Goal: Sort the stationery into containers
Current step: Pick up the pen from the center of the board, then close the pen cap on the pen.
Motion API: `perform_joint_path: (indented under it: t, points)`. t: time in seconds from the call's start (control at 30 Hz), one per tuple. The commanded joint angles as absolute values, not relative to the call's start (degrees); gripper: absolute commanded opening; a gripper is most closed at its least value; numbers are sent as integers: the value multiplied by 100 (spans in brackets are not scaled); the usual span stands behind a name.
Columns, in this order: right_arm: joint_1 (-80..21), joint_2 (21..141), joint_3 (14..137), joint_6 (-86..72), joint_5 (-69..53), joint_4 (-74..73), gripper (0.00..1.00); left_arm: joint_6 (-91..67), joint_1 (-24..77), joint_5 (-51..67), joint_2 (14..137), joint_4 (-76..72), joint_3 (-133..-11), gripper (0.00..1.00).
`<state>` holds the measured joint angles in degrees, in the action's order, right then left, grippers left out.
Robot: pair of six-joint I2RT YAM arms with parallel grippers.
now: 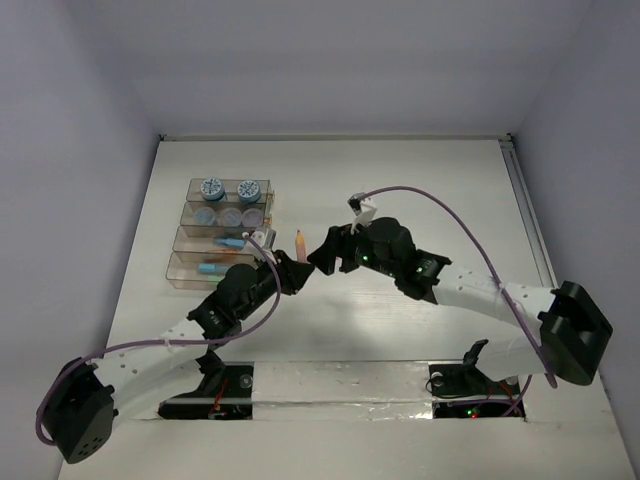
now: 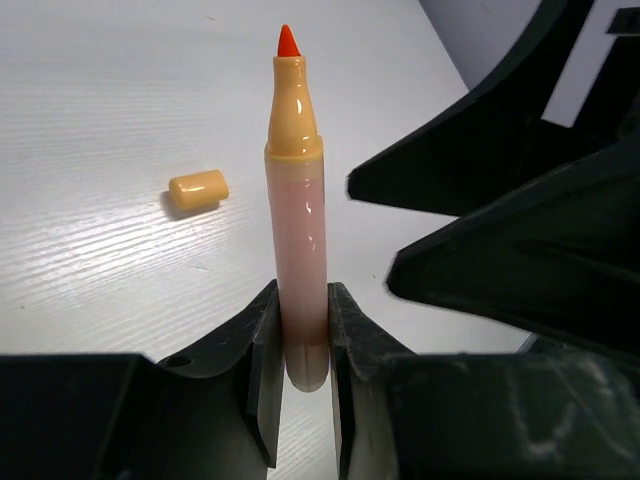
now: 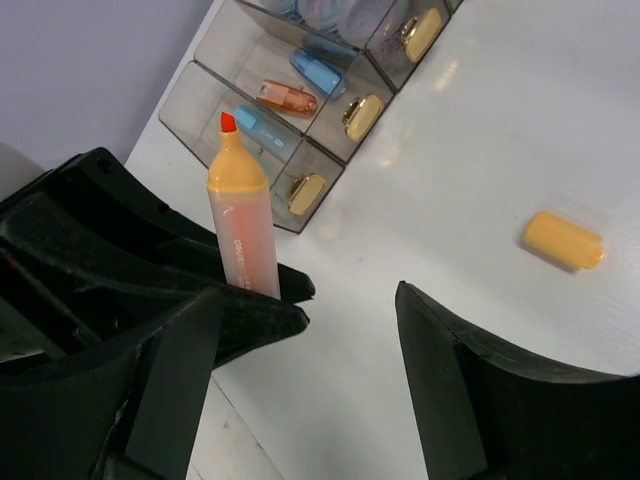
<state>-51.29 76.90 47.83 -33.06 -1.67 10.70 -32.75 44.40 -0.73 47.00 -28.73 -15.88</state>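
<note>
I will next move my open right gripper down onto the loose orange cap (image 3: 563, 241), as it lies on the tabletop below, toward the right in the right wrist view.
My left gripper (image 2: 303, 305) is shut on the lower end of an uncapped orange marker (image 2: 296, 200), held upright with its tip up; the marker also shows in the top view (image 1: 299, 243) and the right wrist view (image 3: 240, 225). Its orange cap (image 2: 198, 189) lies loose on the table, also seen in the right wrist view (image 3: 563, 241). My right gripper (image 3: 310, 345) is open and empty, right beside the left one (image 1: 290, 272). The clear stepped trays (image 1: 178, 272) stand left of both grippers and hold blue pens (image 1: 228, 241), a small orange pen (image 3: 287, 97) and round jars (image 1: 211, 187).
The trays have gold handles (image 3: 362, 116) on their right ends. The right arm (image 1: 470, 290) reaches in from the right over the table's middle. A raised rail (image 1: 525, 200) runs along the right edge of the table.
</note>
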Motion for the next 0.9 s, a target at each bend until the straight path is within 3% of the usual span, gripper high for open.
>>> perform_joint_path:
  t: [0.0, 0.33, 0.57, 0.87]
  points:
    - [-4984, 7191, 4843, -2875, -35, 888, 76, -3085, 4438, -316, 4465, -2795, -1626, 0]
    - [-4212, 7478, 5123, -950, -1255, 194, 66, -2918, 4438, -809, 3569, -1785, -1801, 0]
    - [-4096, 9112, 6678, 833, -1503, -1589, 78, -2979, 4438, -519, 3033, -1477, -1960, 0]
    - [-4096, 11012, 8735, 1986, -1152, -3707, 80, -3094, 4438, -316, 2523, -1336, -1784, 0]
